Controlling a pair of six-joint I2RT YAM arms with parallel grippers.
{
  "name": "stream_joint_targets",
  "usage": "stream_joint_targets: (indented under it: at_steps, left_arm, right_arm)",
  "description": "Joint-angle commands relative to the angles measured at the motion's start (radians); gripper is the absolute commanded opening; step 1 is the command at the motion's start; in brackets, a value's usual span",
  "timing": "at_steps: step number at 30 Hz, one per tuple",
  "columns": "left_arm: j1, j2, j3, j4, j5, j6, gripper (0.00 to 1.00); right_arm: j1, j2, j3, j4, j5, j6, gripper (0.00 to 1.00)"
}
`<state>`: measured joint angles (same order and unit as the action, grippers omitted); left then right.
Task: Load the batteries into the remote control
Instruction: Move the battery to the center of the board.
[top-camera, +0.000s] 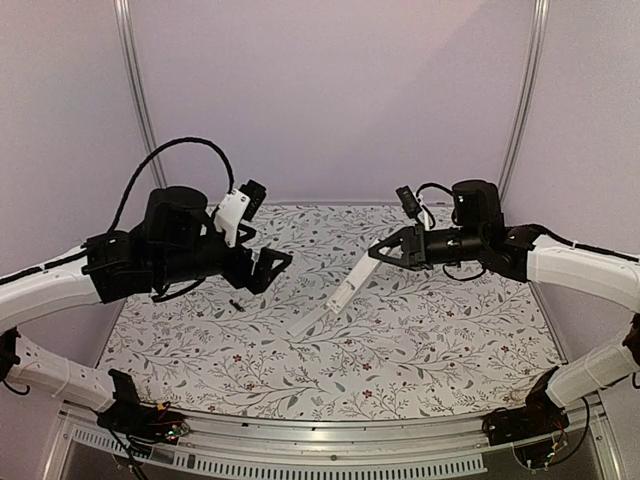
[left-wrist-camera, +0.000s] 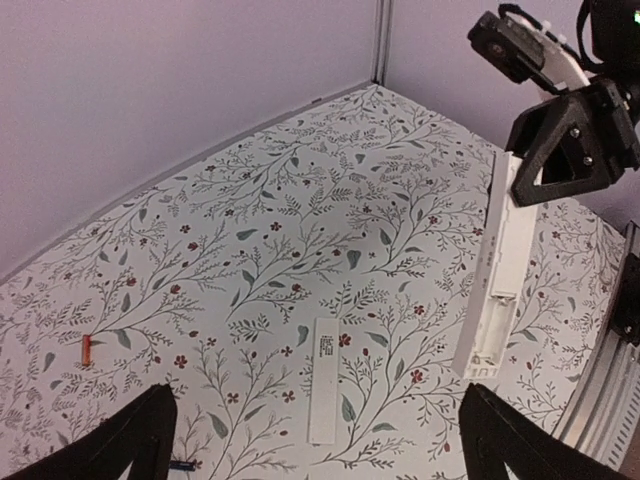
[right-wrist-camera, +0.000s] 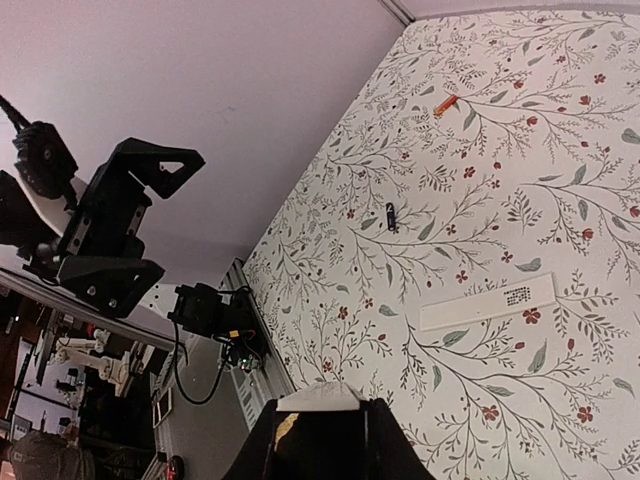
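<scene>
The small orange stick (left-wrist-camera: 86, 350) lies flat on the tabletop, outward of and below my left gripper, which should next reach outward, tilt its fingers down and descend over it.
My right gripper (top-camera: 383, 252) is shut on one end of the white remote control (top-camera: 350, 286) and holds it slanting down above the table. In the left wrist view the remote (left-wrist-camera: 495, 270) shows an open compartment at its lower end. Its black button patch is hidden. In the right wrist view the remote's end (right-wrist-camera: 320, 397) sits between the fingers. A small dark battery (top-camera: 235, 305) lies on the table near my left gripper (top-camera: 272, 265), which is open and empty. The battery also shows in the wrist views (left-wrist-camera: 180, 465) (right-wrist-camera: 391, 215).
A flat thin white strip (top-camera: 310, 322) lies on the flowered table cover under the remote; it also shows in both wrist views (left-wrist-camera: 325, 380) (right-wrist-camera: 488, 302). A small orange stick (left-wrist-camera: 88, 348) lies farther off, also visible in the right wrist view (right-wrist-camera: 446, 103). Walls enclose the back and sides.
</scene>
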<state>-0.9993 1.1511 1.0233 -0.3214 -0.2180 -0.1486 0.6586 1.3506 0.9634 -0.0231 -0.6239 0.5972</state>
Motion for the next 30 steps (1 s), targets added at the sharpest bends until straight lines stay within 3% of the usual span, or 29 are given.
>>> stream_joint_targets:
  at_steps: [1, 7, 12, 24, 30]
  left_arm:
    - [0.101, -0.076, -0.065, -0.081, 0.112, -0.053, 1.0]
    - [0.225, -0.112, -0.092, -0.173, 0.151, -0.066, 1.0]
    - [0.322, -0.017, -0.029, -0.249, 0.174, -0.068, 1.0]
    - [0.531, 0.505, 0.409, -0.509, 0.139, 0.047, 0.98]
    - [0.645, 0.753, 0.631, -0.591, 0.141, 0.105, 0.88]
  right_arm:
    - [-0.006, -0.044, -0.012, 0.054, -0.103, -0.068, 0.0]
    - [-0.006, -0.048, -0.012, 0.051, -0.154, -0.106, 0.0]
    - [-0.007, -0.042, -0.015, 0.051, -0.169, -0.118, 0.0]
    - [-0.006, -0.038, -0.051, 0.052, -0.187, -0.134, 0.0]
    - [-0.006, -0.039, -0.061, 0.051, -0.198, -0.14, 0.0]
